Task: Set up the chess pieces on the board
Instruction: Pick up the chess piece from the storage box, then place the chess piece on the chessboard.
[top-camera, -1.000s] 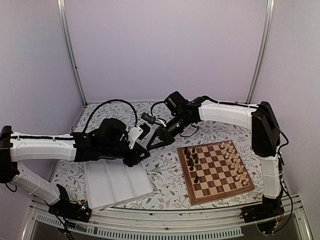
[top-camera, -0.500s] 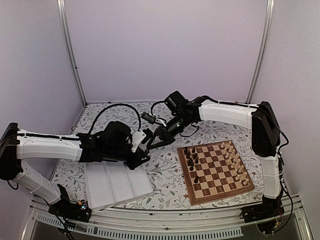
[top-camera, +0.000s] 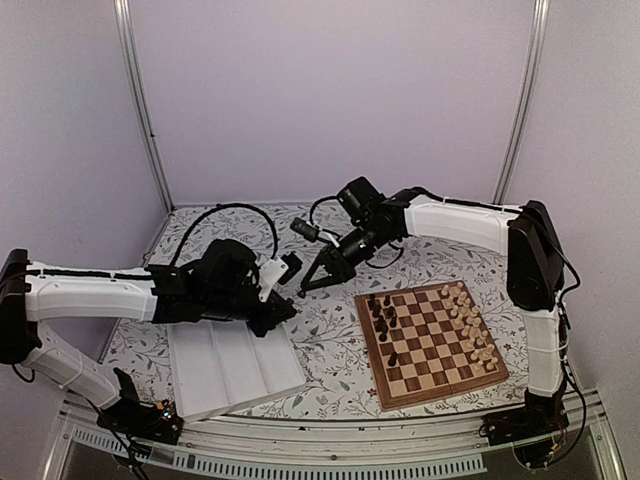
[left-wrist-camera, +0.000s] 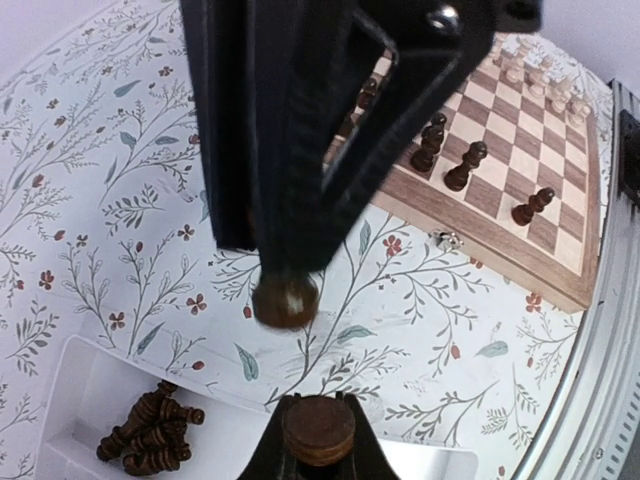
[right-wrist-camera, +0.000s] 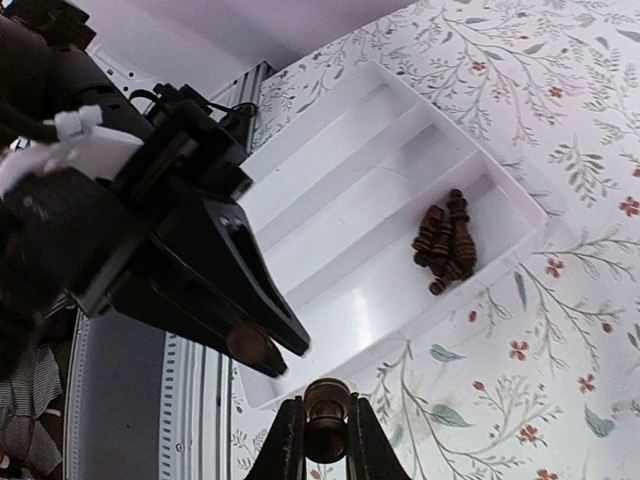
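The right gripper swings over, lowers and releases next, as the board's empty tray-side near corner (top-camera: 397, 388) lies below it and to its right in the top view.
My left gripper (left-wrist-camera: 317, 442) is shut on a dark brown chess piece (left-wrist-camera: 317, 428), whose round base faces the camera. My right gripper (right-wrist-camera: 328, 432) is shut on another dark piece (right-wrist-camera: 328, 410). The two grippers meet tip to tip well above the table, left gripper (top-camera: 286, 303) beside right gripper (top-camera: 304, 287), between the tray and the board (top-camera: 440, 392). The board carries dark pieces (top-camera: 385, 318) on its left side and pale pieces (top-camera: 472, 325) on its right. A heap of dark pieces (right-wrist-camera: 445, 243) lies in the tray's right-hand compartment.
The white ridged tray (top-camera: 225, 375) sits at the front left, under the left arm. Flower-patterned cloth (top-camera: 325, 340) covers the table between the tray and the board. Black cables (top-camera: 235, 208) loop behind both wrists. The metal front rail (top-camera: 300, 455) runs along the near edge.
The left gripper's jaws have closed in on the dark piece. The right wrist has shifted slightly up and to the right, with its fingertips still next to the left gripper.
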